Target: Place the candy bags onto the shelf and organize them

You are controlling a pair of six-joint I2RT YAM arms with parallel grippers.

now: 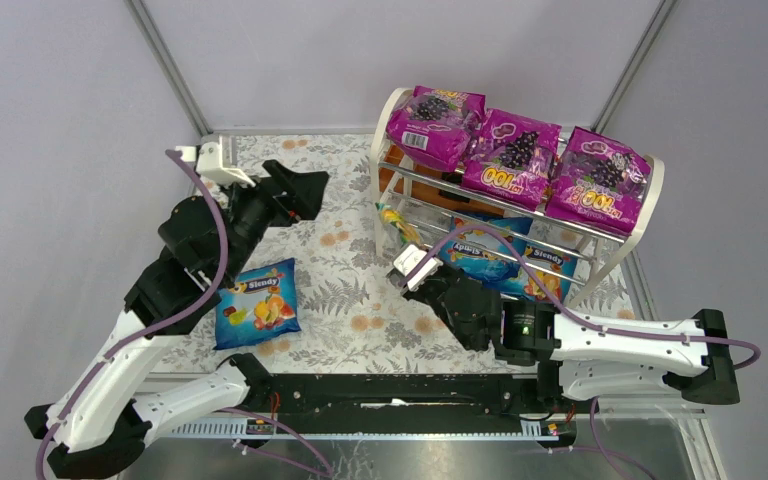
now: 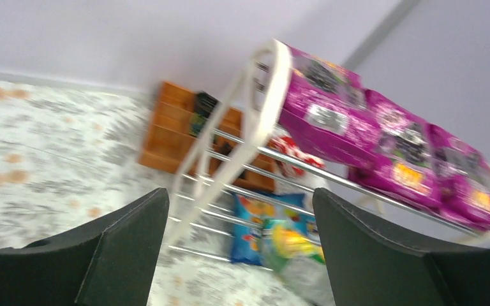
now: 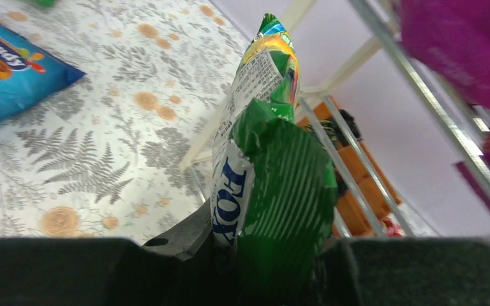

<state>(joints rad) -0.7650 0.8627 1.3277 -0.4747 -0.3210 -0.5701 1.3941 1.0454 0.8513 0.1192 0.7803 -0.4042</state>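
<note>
My right gripper turns toward the shelf next, then moves outward over the shelf's middle rails beneath the magenta bags, since those rails stand empty.
The shelf [image 1: 648, 196] stands at the back right, with three magenta candy bags [image 1: 515, 152] along its top tier and blue Slendy bags [image 1: 495, 258] on a lower tier. My right gripper [image 1: 403, 255] is shut on a green-yellow FOX'S bag [image 3: 274, 185], held upright at the shelf's left front corner [image 3: 357, 172]. Another blue Slendy bag [image 1: 257, 303] lies flat on the table to the left. My left gripper [image 1: 318, 195] hovers open and empty left of the shelf. Its view is blurred and faces the shelf [image 2: 274, 83], the magenta bags [image 2: 357, 121] and the FOX'S bag [image 2: 290, 245].
An orange wooden box [image 2: 166, 131] sits behind the shelf's left end. The floral tablecloth [image 1: 350, 290] covers the table. Metal frame rails [image 1: 165, 60] rise at the back corners. The left arm's links [image 1: 175, 285] lie beside the loose blue bag.
</note>
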